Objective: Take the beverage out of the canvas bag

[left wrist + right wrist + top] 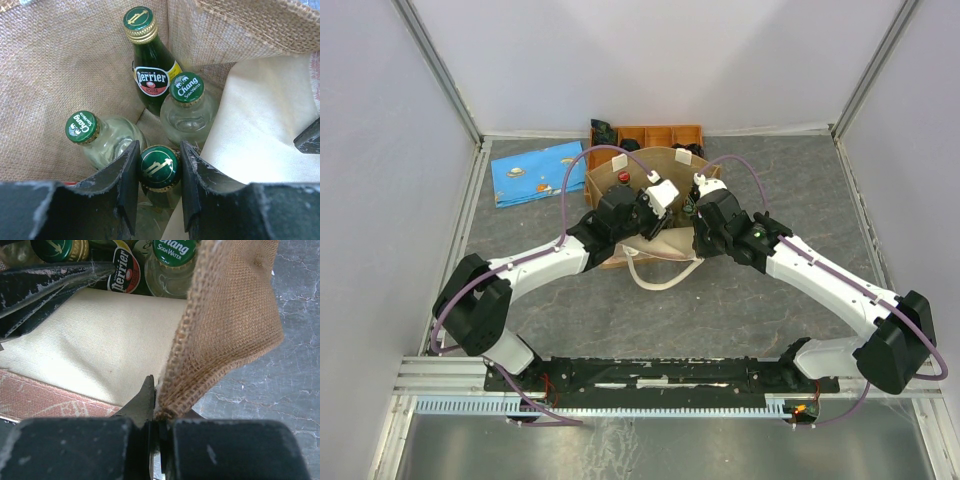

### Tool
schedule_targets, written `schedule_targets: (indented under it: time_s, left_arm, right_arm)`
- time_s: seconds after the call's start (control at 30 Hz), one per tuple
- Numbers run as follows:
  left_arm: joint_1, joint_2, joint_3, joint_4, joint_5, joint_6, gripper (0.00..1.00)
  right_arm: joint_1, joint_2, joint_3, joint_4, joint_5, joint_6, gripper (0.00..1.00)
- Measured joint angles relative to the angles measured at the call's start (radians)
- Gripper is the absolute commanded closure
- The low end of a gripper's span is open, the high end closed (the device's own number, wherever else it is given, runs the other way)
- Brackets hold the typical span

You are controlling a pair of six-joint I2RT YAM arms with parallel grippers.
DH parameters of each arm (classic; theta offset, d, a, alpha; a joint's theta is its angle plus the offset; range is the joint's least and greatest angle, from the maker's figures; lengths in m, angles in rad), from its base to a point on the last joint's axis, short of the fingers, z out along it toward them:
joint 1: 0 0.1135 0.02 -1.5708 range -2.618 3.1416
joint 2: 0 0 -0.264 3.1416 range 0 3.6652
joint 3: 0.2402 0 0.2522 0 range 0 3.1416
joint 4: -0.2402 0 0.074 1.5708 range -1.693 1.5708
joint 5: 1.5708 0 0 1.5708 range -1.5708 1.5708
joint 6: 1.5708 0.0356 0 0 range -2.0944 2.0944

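My left gripper moves up, to the left in the top view, then down next, to release the bottle where the tabletop beside the bag [572, 221] is clear.
The canvas bag [608, 176] stands open at the table's middle; its woven wall also shows in the left wrist view [50, 75]. Inside stand several bottles: a green Perrier bottle [150, 70], two clear Chang soda water bottles [187, 107] [95, 135], and a green-capped bottle [159, 169]. My left gripper [159, 147] reaches down into the bag [658, 202], its jaws closed against both sides of the green cap. My right gripper [157, 390] is shut on the bag's burlap rim [225, 315] at the right side [699, 196], holding it outward.
An orange compartmented tray [665, 133] stands just behind the bag. A flat blue patterned pouch [535, 172] lies at the back left. A cream loop handle [660, 278] hangs over the bag's near side. White walls enclose the table on three sides.
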Motion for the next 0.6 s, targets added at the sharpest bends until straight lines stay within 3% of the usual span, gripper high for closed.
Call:
schedule_targets:
  time_s: [0.23,0.6]
  left_arm:
    - [0.000,-0.004,0.005,-0.017,0.007,0.000,0.97]
    - [0.000,-0.010,0.117,-0.221,-0.005,0.018,0.97]
  right_arm:
    - [0.000,0.000,0.000,0.000,0.000,0.000,1.00]
    - [0.000,0.000,0.000,0.002,0.000,0.000,1.00]
